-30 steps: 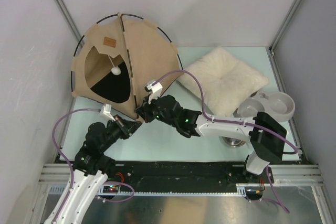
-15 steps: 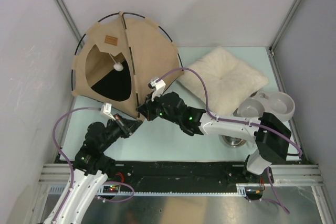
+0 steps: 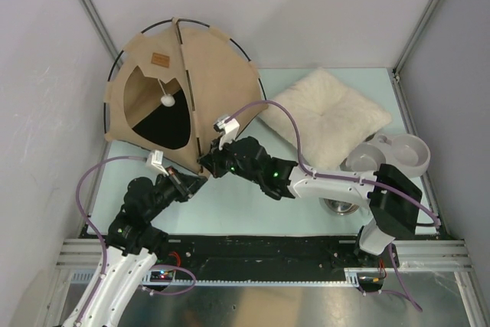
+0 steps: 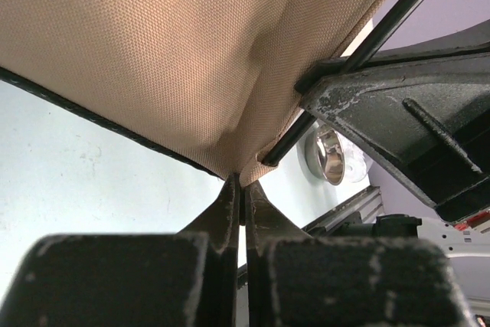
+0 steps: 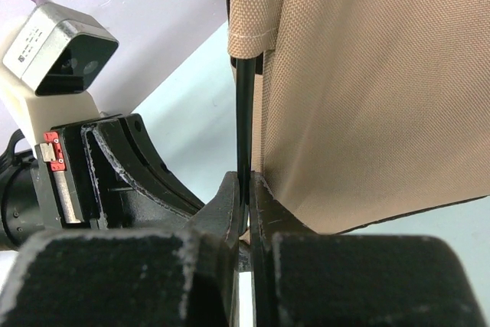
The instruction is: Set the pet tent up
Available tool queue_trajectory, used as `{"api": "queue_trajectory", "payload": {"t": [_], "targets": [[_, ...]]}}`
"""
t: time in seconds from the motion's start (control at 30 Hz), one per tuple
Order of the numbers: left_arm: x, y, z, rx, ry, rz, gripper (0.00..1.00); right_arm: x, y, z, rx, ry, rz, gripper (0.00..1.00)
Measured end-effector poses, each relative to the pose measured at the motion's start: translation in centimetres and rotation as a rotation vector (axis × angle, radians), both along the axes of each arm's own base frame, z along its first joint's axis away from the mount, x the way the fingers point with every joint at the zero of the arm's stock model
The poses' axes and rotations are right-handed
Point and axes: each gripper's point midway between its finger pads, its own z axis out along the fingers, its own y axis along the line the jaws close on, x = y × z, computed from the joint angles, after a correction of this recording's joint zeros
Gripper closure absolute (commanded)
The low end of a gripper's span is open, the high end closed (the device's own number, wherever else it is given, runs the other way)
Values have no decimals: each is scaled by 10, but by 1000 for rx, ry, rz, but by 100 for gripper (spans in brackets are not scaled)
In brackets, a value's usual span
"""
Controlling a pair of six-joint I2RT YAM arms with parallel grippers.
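My right gripper brings the raised tent corner down to the bare tabletop below it and to its right in the top view next, and releases the pole (image 5: 244, 112).
The tan canvas pet tent (image 3: 207, 74) stands at the back left, doorway toward the front left, with its brown label (image 3: 159, 59) and white pom-pom (image 3: 168, 100) in view. Both grippers meet at its near bottom corner. My left gripper (image 3: 197, 181) is shut on the tan fabric corner (image 4: 241, 170). My right gripper (image 3: 205, 165) is shut on the end of a thin black pole (image 5: 244, 112) beside the fabric edge (image 5: 360, 97). The right gripper's finger shows in the left wrist view (image 4: 398, 120).
A fluffy cream pillow (image 3: 329, 116) lies at the back right. A grey double pet bowl (image 3: 398, 155) stands at the right, with a steel bowl (image 3: 337, 206) near the right arm. The back wall is close behind the tent.
The pom-pom has swung a little. The right arm has shifted slightly at the tent corner. Both grippers keep their hold.
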Motion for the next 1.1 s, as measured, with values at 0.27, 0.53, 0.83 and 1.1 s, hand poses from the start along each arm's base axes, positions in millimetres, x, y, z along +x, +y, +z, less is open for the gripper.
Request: {"api": "queue_trajectory", "payload": {"t": [0.27,0.53,0.83,1.1], "targets": [[-4,4,1,57,-9,-9,100,-6,10,-12,-17,-15,-7,100],[-8,9,2,108,-53,-21,100,-10,16,-11,-4,-27,-6,100],[-6,10,3,140,-47,-24,97,-10,15,-11,-6,-28,-12,100],[-7,10,-3,166,-15,-36,87,-14,13,-19,-35,-7,-9,100]]}}
